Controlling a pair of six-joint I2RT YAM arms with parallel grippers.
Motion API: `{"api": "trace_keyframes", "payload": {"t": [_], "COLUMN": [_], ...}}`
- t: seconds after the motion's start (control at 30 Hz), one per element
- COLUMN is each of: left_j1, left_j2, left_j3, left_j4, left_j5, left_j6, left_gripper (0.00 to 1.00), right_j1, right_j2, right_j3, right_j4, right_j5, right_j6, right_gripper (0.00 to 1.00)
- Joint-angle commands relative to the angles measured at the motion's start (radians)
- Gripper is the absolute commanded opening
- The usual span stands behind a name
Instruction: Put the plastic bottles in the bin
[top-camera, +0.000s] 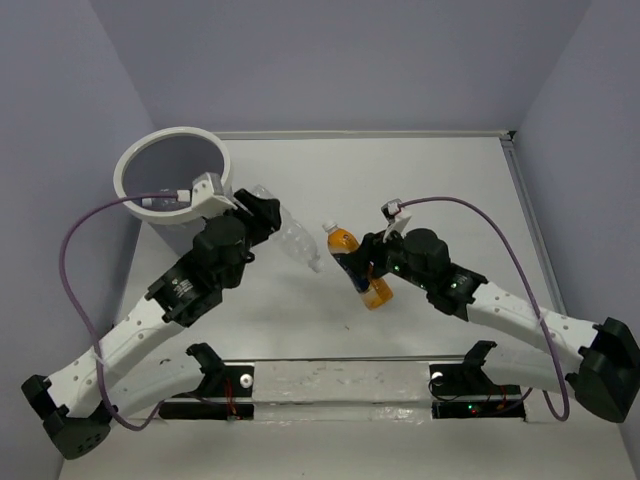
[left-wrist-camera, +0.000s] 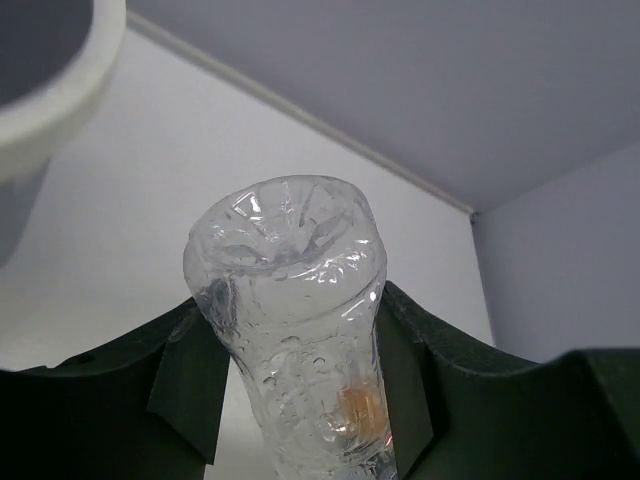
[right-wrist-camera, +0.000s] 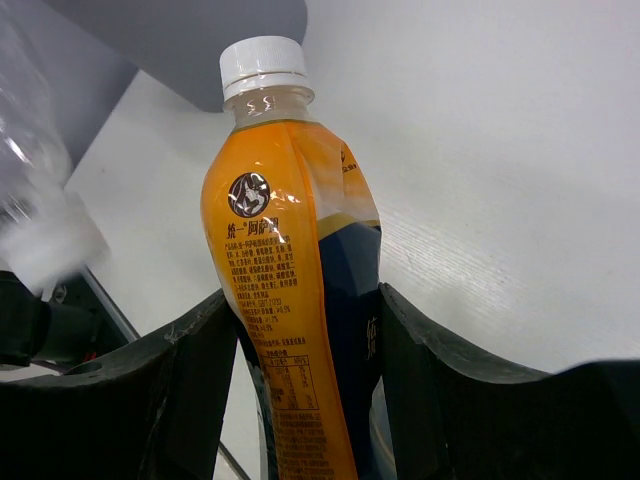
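The clear bottle (top-camera: 291, 237) should go into the bin next. My left gripper will lift it to the left in the top view, over the bin's white rim, and let it go, because the bin's opening (top-camera: 174, 166) is that way.
My left gripper (top-camera: 268, 217) is shut on a clear ribbed plastic bottle (top-camera: 291, 237), held off the table just right of the bin (top-camera: 172, 180), a round light-grey wastebasket with a thick white rim. In the left wrist view the clear bottle (left-wrist-camera: 290, 330) sits between my jaws, base toward the camera, with the bin rim (left-wrist-camera: 55, 90) at upper left. My right gripper (top-camera: 368, 262) is shut on the orange bottle (top-camera: 357, 265) with dark blue label and white cap, held at mid table. It fills the right wrist view (right-wrist-camera: 290, 300).
A raised rail (top-camera: 525, 200) runs along the table's right edge and the grey walls close in behind and at both sides. A purple cable (top-camera: 80, 225) loops from each wrist. Part of the clear bottle (right-wrist-camera: 35, 200) shows blurred in the right wrist view.
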Motion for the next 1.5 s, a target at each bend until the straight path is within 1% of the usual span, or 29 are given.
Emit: {"api": "trace_keyframes", "payload": {"t": [0.0,0.03,0.1,0.13,0.17,0.23,0.27,0.33,0.37,0.4,0.47,0.6,0.63,0.7,0.73,0.77,0.83,0.87,0.9,0.93,1.03,1.07,1.13,1.17,1.2,1.23,1.3,1.4,1.47], "left_j1": [0.015,0.022,0.049,0.063,0.115,0.199,0.253,0.371,0.478,0.527,0.641,0.732,0.733,0.736,0.736,0.738,0.738,0.736,0.736,0.736,0.736,0.736,0.735,0.736,0.735,0.735,0.732,0.726,0.721], "left_j2": [0.027,0.040,0.085,0.097,0.116,0.131,0.140,0.175,0.192,0.211,0.275,0.315,0.324,0.337,0.337,0.334,0.317,0.308,0.298,0.269,0.173,0.142,0.050,0.018,-0.007,-0.056,-0.105,-0.235,-0.280], "left_j3": [0.269,0.372,0.457,0.517,0.536,0.567,0.588,0.607,0.620,0.630,0.660,0.618,0.607,0.576,0.564,0.533,0.505,0.486,0.476,0.456,0.410,0.375,0.340,0.306,0.297,0.291,0.275,0.239,0.208], "left_j4": [-0.020,-0.020,-0.003,0.015,0.050,0.080,0.075,0.052,0.040,0.020,-0.006,0.076,0.090,0.092,0.093,0.095,0.090,0.083,0.075,0.069,0.060,0.060,0.067,0.072,0.067,0.055,0.026,0.005,0.003], "left_j5": [-0.226,-0.282,-0.339,-0.390,-0.399,-0.381,-0.331,-0.256,-0.195,-0.165,-0.157,-0.169,-0.176,-0.179,-0.168,-0.144,-0.108,-0.053,-0.015,0.066,0.195,0.270,0.352,0.442,0.481,0.534,0.558,0.582,0.605], "left_j6": [0.295,0.332,0.412,0.488,0.519,0.564,0.559,0.533,0.520,0.510,0.512,0.546,0.555,0.543,0.533,0.511,0.483,0.461,0.449,0.437,0.406,0.398,0.391,0.391,0.391,0.391,0.400,0.400,0.397], "left_gripper": [0.38,0.38,0.38,0.39,0.40,0.40,0.40,0.40,0.40,0.40,0.41,0.42,0.43,0.50,0.55,0.64,0.70,0.75,0.76,0.78,0.80,0.81,0.81,0.81,0.81,0.81,0.82,0.82,0.82], "right_j1": [0.010,0.010,0.010,0.010,0.010,0.010,0.010,0.010,0.010,0.010,0.010,0.019,0.019,0.019,0.019,0.019,0.019,0.019,0.019,0.019,0.019,0.019,0.019,0.019,0.019,0.019,0.019,0.019,0.019], "right_j2": [-0.079,-0.097,-0.109,-0.114,-0.123,-0.134,-0.145,-0.157,-0.162,-0.166,-0.181,-0.197,-0.198,-0.186,-0.180,-0.165,-0.148,-0.131,-0.123,-0.114,-0.067,-0.051,0.002,0.022,0.045,0.093,0.145,0.251,0.335], "right_j3": [-0.023,-0.028,-0.032,-0.035,-0.035,-0.037,-0.037,-0.037,-0.035,-0.037,-0.039,-0.048,-0.051,-0.048,-0.045,-0.036,-0.022,-0.003,0.006,0.017,0.069,0.086,0.141,0.162,0.185,0.243,0.315,0.510,0.601], "right_j4": [0.014,0.011,0.012,0.012,0.011,0.011,0.011,0.011,0.006,0.005,-0.004,-0.009,-0.008,-0.001,0.003,0.014,0.029,0.040,0.045,0.054,0.075,0.084,0.112,0.146,0.163,0.179,0.187,0.236,0.258], "right_j5": [0.021,0.018,0.007,0.007,-0.027,-0.038,-0.048,-0.052,-0.052,-0.057,-0.065,-0.074,-0.074,-0.072,-0.074,-0.081,-0.089,-0.092,-0.092,-0.092,-0.085,-0.083,-0.085,-0.092,-0.094,-0.091,-0.091,-0.133,-0.166], "right_j6": [0.001,-0.002,-0.003,-0.003,-0.003,-0.002,-0.002,-0.003,-0.006,-0.008,-0.011,-0.011,-0.011,-0.009,-0.008,-0.009,-0.006,-0.005,-0.005,-0.008,-0.011,-0.011,-0.011,-0.020,-0.031,-0.041,-0.069,-0.075,-0.074], "right_gripper": [0.25,0.25,0.25,0.25,0.26,0.25,0.26,0.26,0.26,0.26,0.26,0.26,0.26,0.26,0.26,0.26,0.26,0.26,0.26,0.26,0.26,0.26,0.26,0.26,0.26,0.26,0.26,0.26,0.25]}}
